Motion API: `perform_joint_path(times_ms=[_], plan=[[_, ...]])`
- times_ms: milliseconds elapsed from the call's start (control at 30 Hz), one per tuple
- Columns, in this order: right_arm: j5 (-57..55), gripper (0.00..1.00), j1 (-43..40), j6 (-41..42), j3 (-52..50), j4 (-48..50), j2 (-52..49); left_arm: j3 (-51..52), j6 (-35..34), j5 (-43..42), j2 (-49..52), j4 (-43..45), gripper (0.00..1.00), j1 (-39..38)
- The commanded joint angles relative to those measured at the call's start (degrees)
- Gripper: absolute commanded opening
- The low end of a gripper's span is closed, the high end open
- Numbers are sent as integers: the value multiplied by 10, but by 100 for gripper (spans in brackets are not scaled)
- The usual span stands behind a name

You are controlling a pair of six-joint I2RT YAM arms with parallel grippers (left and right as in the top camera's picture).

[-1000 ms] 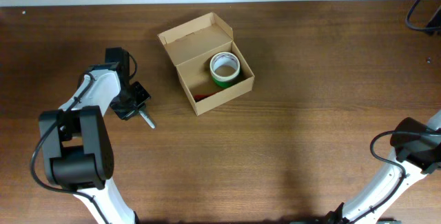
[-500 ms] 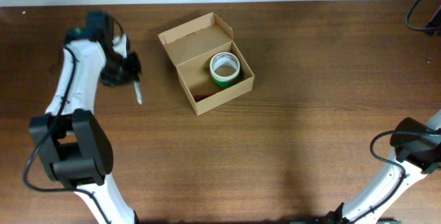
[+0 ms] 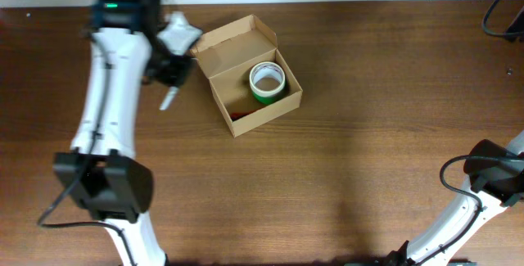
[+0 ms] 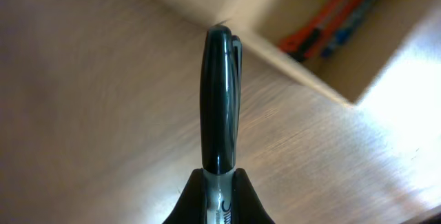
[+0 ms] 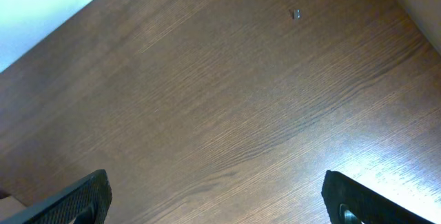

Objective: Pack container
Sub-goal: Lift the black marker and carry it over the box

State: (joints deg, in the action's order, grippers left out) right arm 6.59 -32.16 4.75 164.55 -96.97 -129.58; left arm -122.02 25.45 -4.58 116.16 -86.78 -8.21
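My left gripper moves to the right in the overhead view next, then lowers and releases, since the box's gap beside the tape roll lies open there.
The container (image 3: pixel 246 74) is an open tan cardboard box at the table's upper middle, its flap lid raised at the back. A green tape roll (image 3: pixel 266 81), a red box cutter and a blue pen (image 4: pixel 337 17) lie inside. My left gripper (image 3: pixel 169 74) is shut on a black marker (image 4: pixel 219 100) and holds it above the table just left of the box. In the left wrist view the marker's tip is at the box's near wall (image 4: pixel 289 62). My right gripper (image 5: pixel 217 200) is open and empty over bare table at the far right.
A black cable (image 3: pixel 503 16) lies at the table's back right corner. A small speck (image 5: pixel 295 14) sits on the wood in the right wrist view. The right arm's base (image 3: pixel 491 176) stands at the front edge.
My left arm has swung up and to the right with the marker, from the table's left side to just beside the box. The right arm has not moved.
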Motion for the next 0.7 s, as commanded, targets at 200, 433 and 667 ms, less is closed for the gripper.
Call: perform_joint_path(times_ms=[200, 433, 667], plan=[[3, 99, 3, 4, 2, -3, 6, -17, 116, 92, -11, 47, 2, -201], [3, 99, 3, 4, 2, -3, 6, -17, 119, 72, 2, 94, 2, -227], [3, 99, 3, 4, 2, -3, 6, -17, 105, 74, 52, 113, 2, -227]])
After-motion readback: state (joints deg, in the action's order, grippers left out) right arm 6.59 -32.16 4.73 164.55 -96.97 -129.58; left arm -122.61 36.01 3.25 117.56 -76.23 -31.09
